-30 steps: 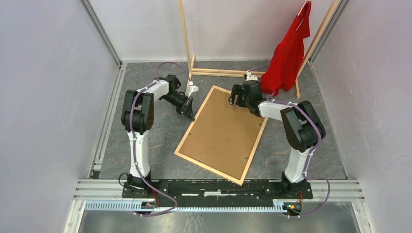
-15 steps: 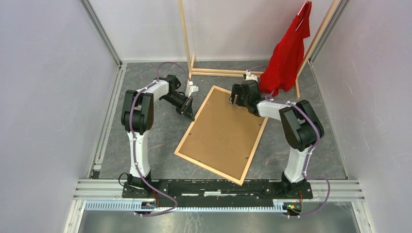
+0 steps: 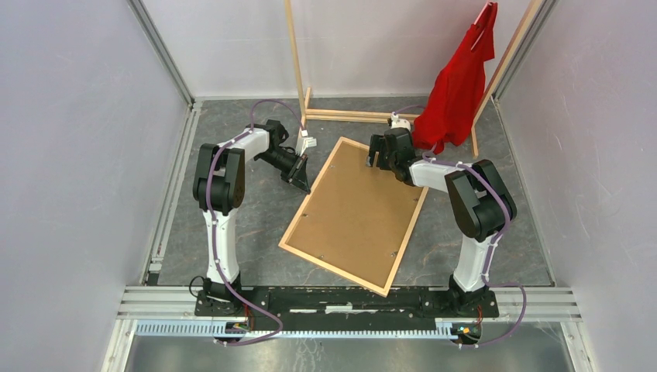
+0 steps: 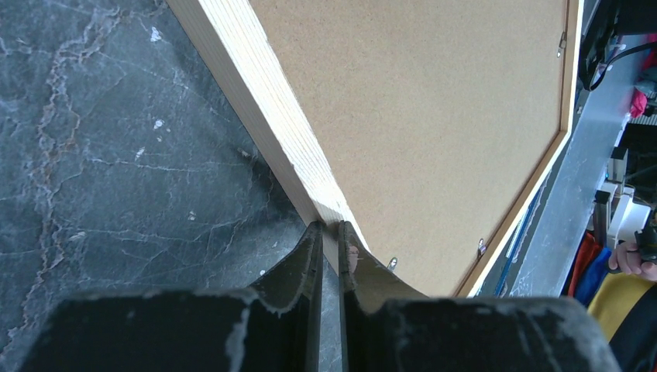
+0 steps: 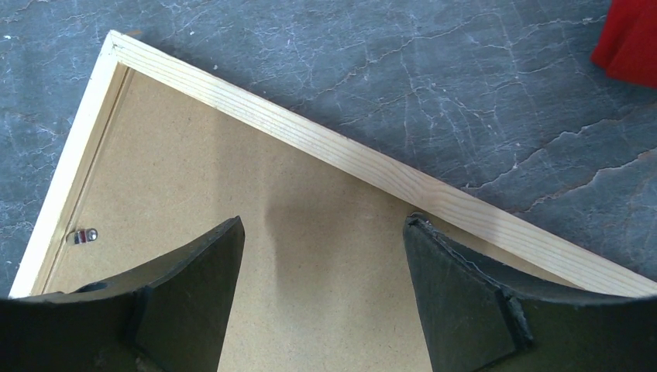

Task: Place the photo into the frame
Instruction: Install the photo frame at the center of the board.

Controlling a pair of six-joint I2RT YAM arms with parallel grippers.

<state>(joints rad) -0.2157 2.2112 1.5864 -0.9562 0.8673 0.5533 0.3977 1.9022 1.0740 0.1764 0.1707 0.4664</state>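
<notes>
The robot should next turn its right gripper and bring it back over the board to close on the near wood bar's right part, which lies back from that gripper and clear of both grippers.
The light wood frame lies face down on the dark floor, with a brown backing board filling it. The photo is hidden. My left gripper is shut at the frame's left rail; in the left wrist view the two tips rest against the wood rail. My right gripper is open and empty over the board near the far corner. In the right wrist view its fingers straddle bare board, the right tip next to the rail.
A tall wooden clothes rack with a red shirt stands at the back, close behind the right gripper; the shirt's hem shows in the right wrist view. Small metal tabs sit along the board's edge. Walls close in both sides.
The right gripper has shifted very slightly to the left over the board. The left gripper and the frame have not moved.
</notes>
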